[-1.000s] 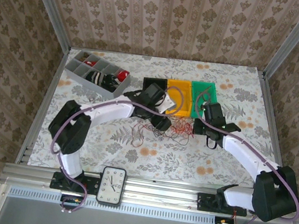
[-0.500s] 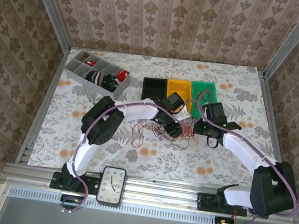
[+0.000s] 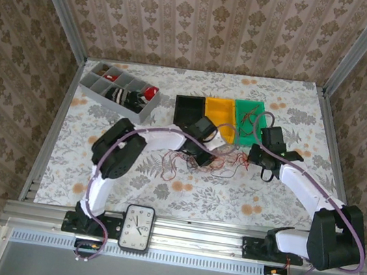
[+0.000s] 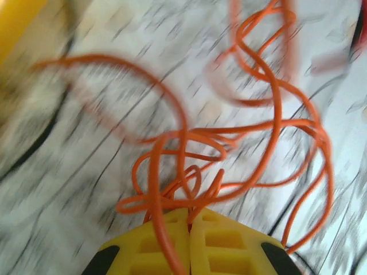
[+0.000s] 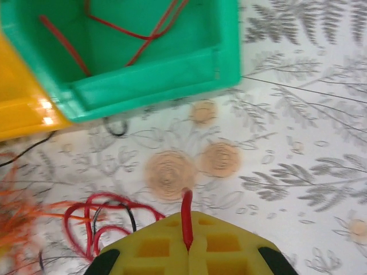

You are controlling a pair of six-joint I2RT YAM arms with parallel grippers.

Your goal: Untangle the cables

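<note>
Next, the right gripper moves away from the tangle, then outward over the green bin (image 3: pixel 247 121), which holds red wires, and releases the end of the cable.
The cables (image 3: pixel 227 161) lie as a thin red, orange and dark tangle on the table between my two grippers. In the left wrist view, my left gripper (image 4: pixel 190 213) is shut on looping orange cables (image 4: pixel 269 126), which fan out over the tabletop in front of the jaws. My right gripper (image 5: pixel 188 222) is shut on the end of a red cable (image 5: pixel 186 201), whose tip sticks out past the jaws. More red loops (image 5: pixel 92 220) trail to its left. From above, the left gripper (image 3: pixel 206 159) sits over the tangle's middle and the right gripper (image 3: pixel 266 169) at its right.
A black bin (image 3: pixel 189 108), a yellow bin (image 3: pixel 220 108) and a green bin (image 3: pixel 249 111) stand in a row just behind the tangle. The green bin (image 5: pixel 172 74) holds thin red wires. A grey compartment box (image 3: pixel 118 90) sits back left, a clock (image 3: pixel 137 227) at the near rail.
My left gripper has closed on the orange cables after shifting toward the tangle. The right gripper has drifted right with the red cable, and the tangle has stretched out between them.
</note>
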